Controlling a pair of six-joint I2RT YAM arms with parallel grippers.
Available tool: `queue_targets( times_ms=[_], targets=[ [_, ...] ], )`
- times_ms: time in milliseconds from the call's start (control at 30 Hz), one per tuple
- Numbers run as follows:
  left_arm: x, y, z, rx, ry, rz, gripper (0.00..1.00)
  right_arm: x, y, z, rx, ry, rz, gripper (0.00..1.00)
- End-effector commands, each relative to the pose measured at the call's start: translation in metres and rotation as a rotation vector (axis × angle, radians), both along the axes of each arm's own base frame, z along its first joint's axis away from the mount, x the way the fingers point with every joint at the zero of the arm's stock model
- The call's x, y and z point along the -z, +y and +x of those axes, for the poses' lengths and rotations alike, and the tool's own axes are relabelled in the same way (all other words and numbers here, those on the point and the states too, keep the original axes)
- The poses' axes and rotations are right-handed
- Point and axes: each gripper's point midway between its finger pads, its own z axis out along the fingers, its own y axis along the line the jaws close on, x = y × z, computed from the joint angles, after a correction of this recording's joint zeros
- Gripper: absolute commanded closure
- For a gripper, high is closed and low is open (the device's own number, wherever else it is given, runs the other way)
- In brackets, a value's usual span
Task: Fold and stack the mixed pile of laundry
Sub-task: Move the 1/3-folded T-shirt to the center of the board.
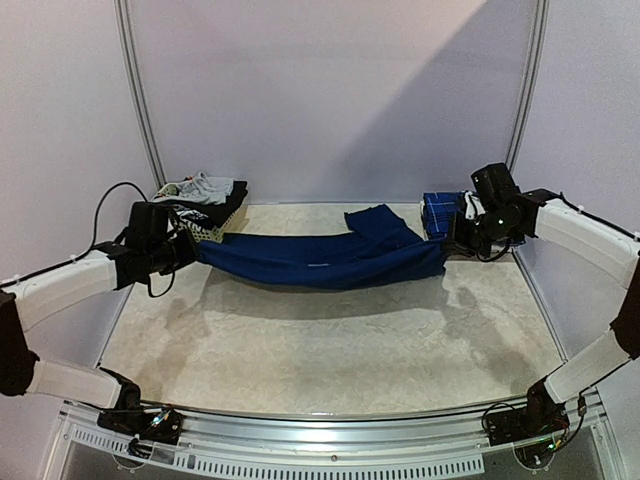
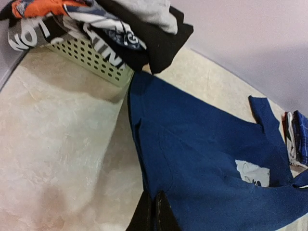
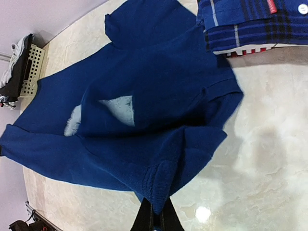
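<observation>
The sagging shirt needs to lie flat, so the right gripper should next pull the ribbed edge back and down to spread it, then let go.
A navy T-shirt (image 1: 320, 262) hangs stretched above the table between my two grippers, sagging in the middle. My left gripper (image 1: 188, 250) is shut on its left edge, and in the left wrist view that gripper (image 2: 156, 208) pinches the blue cloth (image 2: 202, 159). My right gripper (image 1: 452, 243) is shut on a ribbed edge at the right end, seen close in the right wrist view (image 3: 156, 217). Part of the pale print (image 3: 120, 107) shows. A folded blue-and-black plaid shirt (image 1: 440, 212) lies at the back right. The rest of the laundry pile (image 1: 205, 195) sits heaped at the back left.
A small white perforated basket (image 2: 91, 57) stands at the back left under the heap of grey, black and orange-white pieces (image 2: 120, 29). A flat pale wall (image 1: 330, 100) closes the back. The marbled tabletop (image 1: 330, 345) lies beneath the shirt.
</observation>
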Motion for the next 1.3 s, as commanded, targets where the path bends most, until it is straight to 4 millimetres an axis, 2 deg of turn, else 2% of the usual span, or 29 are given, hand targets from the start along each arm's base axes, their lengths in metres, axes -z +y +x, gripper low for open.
queue_targets(
  times_ms=[0,67,133,300,433,600,900,1067,1267],
  targets=[
    [0.044,0.024,-0.038,-0.039,0.187,0.127,1.00,0.053,-0.031,-0.042,-0.011,0.219,-0.156,1.00],
    [0.069,0.026,-0.056,-0.040,0.236,0.110,1.00,0.090,-0.038,-0.064,-0.009,0.300,-0.177,1.00],
    [0.088,0.027,-0.072,-0.038,0.268,0.086,1.00,0.112,-0.046,-0.087,0.008,0.342,-0.176,1.00],
    [0.106,0.031,-0.100,-0.041,0.309,0.069,1.00,0.116,-0.056,-0.116,0.030,0.362,-0.173,1.00],
    [0.104,0.030,-0.112,-0.043,0.306,0.056,1.00,0.117,-0.064,-0.136,0.057,0.364,-0.166,1.00],
    [0.103,0.031,-0.131,-0.057,0.307,0.050,1.00,0.129,-0.070,-0.155,0.103,0.381,-0.139,1.00],
    [0.110,0.026,-0.155,-0.061,0.314,0.027,1.00,0.138,-0.069,-0.175,0.136,0.370,-0.061,1.00],
    [0.117,0.026,-0.169,-0.074,0.317,0.011,1.00,0.147,-0.069,-0.188,0.141,0.381,-0.036,0.96],
    [0.116,0.028,-0.176,-0.080,0.311,0.007,1.00,0.144,-0.073,-0.186,0.190,0.336,-0.014,0.93]
  ],
)
